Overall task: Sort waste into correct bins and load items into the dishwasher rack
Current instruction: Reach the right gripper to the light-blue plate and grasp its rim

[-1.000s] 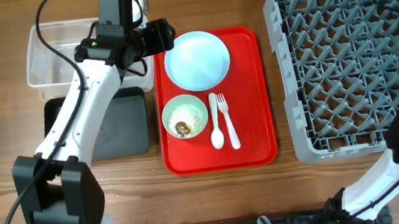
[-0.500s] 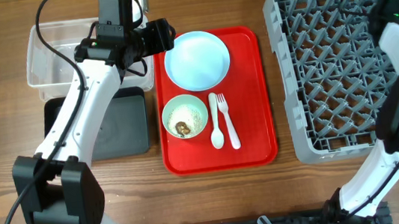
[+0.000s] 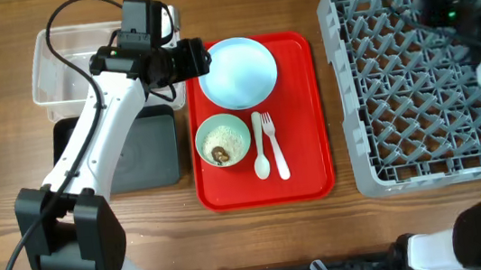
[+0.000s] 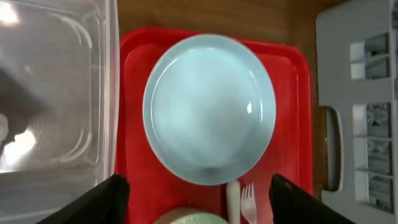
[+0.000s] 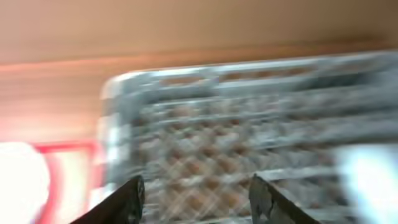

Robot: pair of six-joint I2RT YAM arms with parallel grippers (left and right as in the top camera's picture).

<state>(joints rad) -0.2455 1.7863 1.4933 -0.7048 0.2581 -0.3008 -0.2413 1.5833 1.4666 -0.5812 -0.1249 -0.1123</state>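
Observation:
My right gripper needs to cross over to the plate and go down onto its rack-side rim (image 3: 274, 80) (image 5: 47, 183), opposite my left gripper. The plate is below my right gripper and to its left in the overhead view.
A light blue plate (image 3: 236, 72) (image 4: 209, 109) lies at the far end of the red tray (image 3: 307, 164). My left gripper (image 3: 194, 59) (image 4: 199, 205) hovers at the plate's left rim, open and empty. Nearer on the tray, a pale green bowl (image 3: 223, 141) holds white rice-like crumbs and a small brown lump (image 3: 219, 155). A white spoon (image 3: 260, 151) and a white fork (image 3: 273, 145) lie to its right. My right gripper (image 5: 194, 199) hangs open above the grey dishwasher rack (image 3: 416, 79) (image 5: 249, 124), with nothing between its fingers. The right wrist view is blurred by motion.
A clear plastic tub (image 3: 69, 68) stands at the far left. A shallow black tray (image 3: 147, 155) lies in front of it, under my left arm. The rack fills the right side of the table, with bare wood between it and the red tray.
My right arm has swung from the rack's right edge up over its far side, and its jaws have opened. The left gripper has shifted slightly toward the front.

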